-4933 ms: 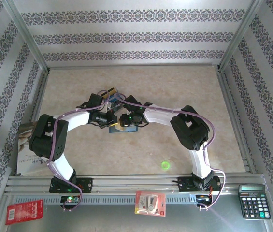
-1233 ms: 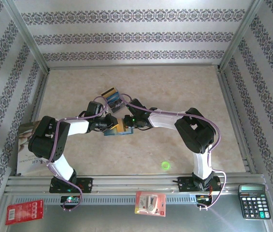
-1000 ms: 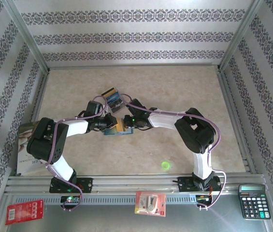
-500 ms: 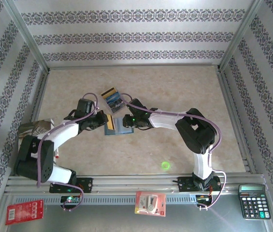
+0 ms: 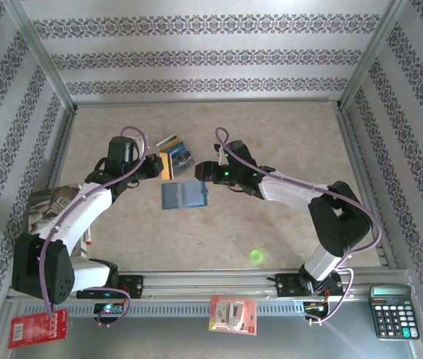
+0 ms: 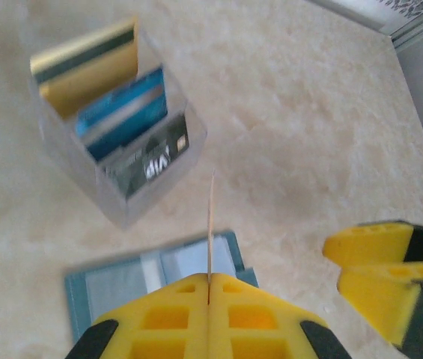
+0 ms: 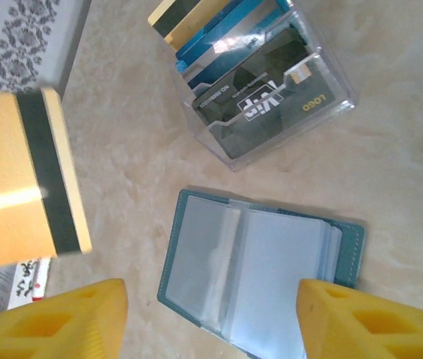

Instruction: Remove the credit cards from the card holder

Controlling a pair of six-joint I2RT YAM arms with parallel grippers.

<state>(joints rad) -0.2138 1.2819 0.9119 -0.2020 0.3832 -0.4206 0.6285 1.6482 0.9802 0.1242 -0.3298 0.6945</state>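
The left gripper moves outward, turns and brings the card down into the gold cards' slot (image 5: 168, 142) (image 6: 90, 67) next, then releases it, since that lies outward of and below it.
The slate-blue card holder (image 5: 183, 194) lies open and flat on the table, its clear sleeves (image 7: 252, 269) looking empty. My left gripper (image 5: 153, 167) is shut on a tan-orange credit card with a dark stripe (image 7: 28, 179), which shows edge-on (image 6: 211, 217) between the yellow jaws (image 6: 210, 280), lifted above the holder's left side. Gold, blue and dark credit cards (image 7: 252, 82) stand in a clear plastic box (image 5: 176, 153) just behind the holder (image 6: 151, 277). My right gripper (image 5: 202, 173) hovers open over the holder's right edge, jaws wide apart (image 7: 211, 321), holding nothing.
A magazine (image 5: 46, 217) lies at the table's left edge. On the near ledge are two red-and-white packets (image 5: 37, 327) (image 5: 233, 314) and a black calculator (image 5: 393, 310). A green light spot (image 5: 256, 256) shows on the table. Patterned walls enclose three sides.
My left arm has swung back and left, drawing the orange card away from the holder. My right gripper has opened, let go of the holder and pulled back to the right.
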